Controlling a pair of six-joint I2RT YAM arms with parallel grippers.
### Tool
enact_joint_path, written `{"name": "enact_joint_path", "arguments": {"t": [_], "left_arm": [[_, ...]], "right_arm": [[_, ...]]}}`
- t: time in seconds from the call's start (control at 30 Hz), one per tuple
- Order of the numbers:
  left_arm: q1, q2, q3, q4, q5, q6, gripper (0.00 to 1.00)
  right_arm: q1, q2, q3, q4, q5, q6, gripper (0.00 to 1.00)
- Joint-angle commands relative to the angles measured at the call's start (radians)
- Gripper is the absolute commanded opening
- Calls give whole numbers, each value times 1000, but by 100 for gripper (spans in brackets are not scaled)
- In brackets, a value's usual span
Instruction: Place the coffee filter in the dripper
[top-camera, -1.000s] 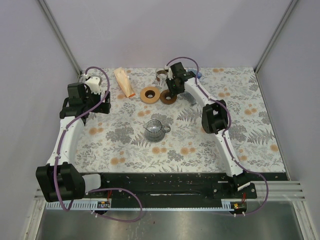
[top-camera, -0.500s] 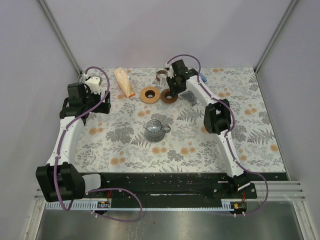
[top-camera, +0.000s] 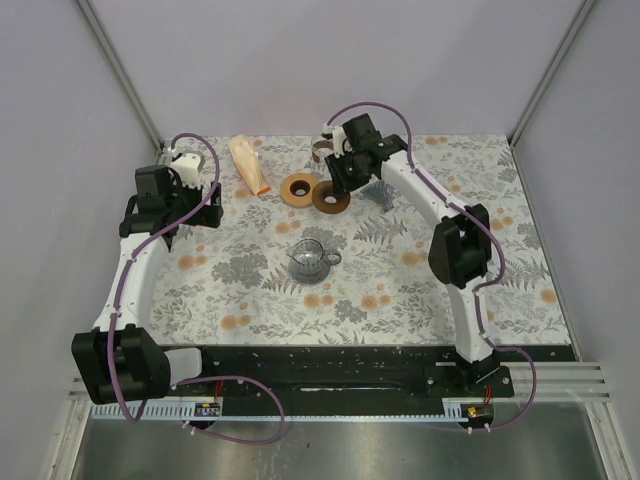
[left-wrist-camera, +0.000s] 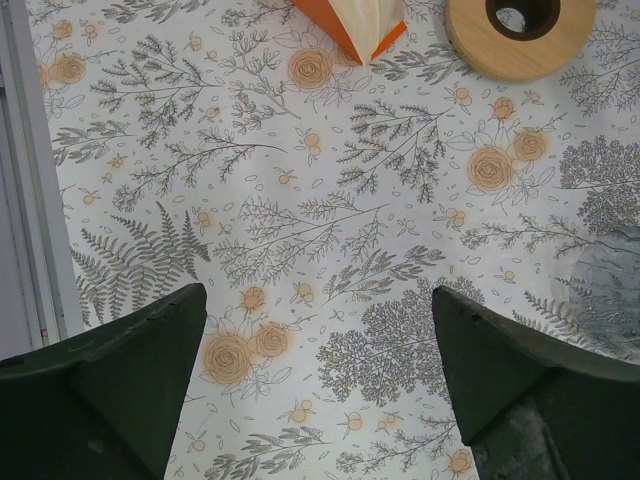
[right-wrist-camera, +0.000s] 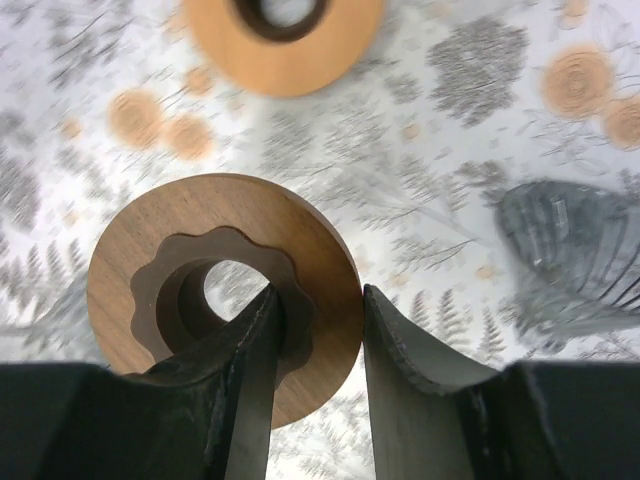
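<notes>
My right gripper moves the dark wooden ring (right-wrist-camera: 220, 270) back and over the uncovered glass carafe's opening next, then rests it on the carafe's rim.
The coffee filters (top-camera: 250, 165), a cream wedge in an orange sleeve, lie at the back left; their tip shows in the left wrist view (left-wrist-camera: 355, 20). A clear ribbed glass dripper cone (top-camera: 378, 196) lies at the back centre and also shows in the right wrist view (right-wrist-camera: 575, 250). My right gripper (top-camera: 338, 185) is shut on a dark wooden ring (right-wrist-camera: 220, 270), one finger through its hole and one outside the rim (right-wrist-camera: 318, 300), holding it well above the table. My left gripper (top-camera: 205, 205) is open and empty over bare cloth (left-wrist-camera: 320, 400).
A light wooden ring (top-camera: 298, 189) lies left of the dark one and shows in the left wrist view (left-wrist-camera: 520, 30). A glass carafe (top-camera: 310, 258) stands mid-table. A metal cup (top-camera: 322, 150) stands at the back. The walls are close behind and to the sides.
My right gripper has moved slightly left and nearer with the dark wooden ring, and its elbow has swung right. The left arm has not moved.
</notes>
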Motion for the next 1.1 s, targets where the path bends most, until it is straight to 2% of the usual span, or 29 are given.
{"name": "enact_joint_path", "arguments": {"t": [0.0,0.17,0.33,0.77,0.97,1.07], "left_arm": [[6,-18,-7,29,23,7,99],[6,-18,-4,29,29,4,99],[8,-15,-6,29,33,-1,99],[15,-18,-10,31,33,5,99],[17,-9,-10,31,33,5,99],[17,-9,-9,31,33,5,99]], "right_arm": [[127,-236,-223,120,-38,-59,0],[210,-380,-415,204,-12,-41,0],[282,-399,-469,190,36,-81,0],[314,-273,-420,214,96,-131,2],[319,-255,-435,225,97,-134,11],[322,-258,-444,224,84,-144,21]]}}
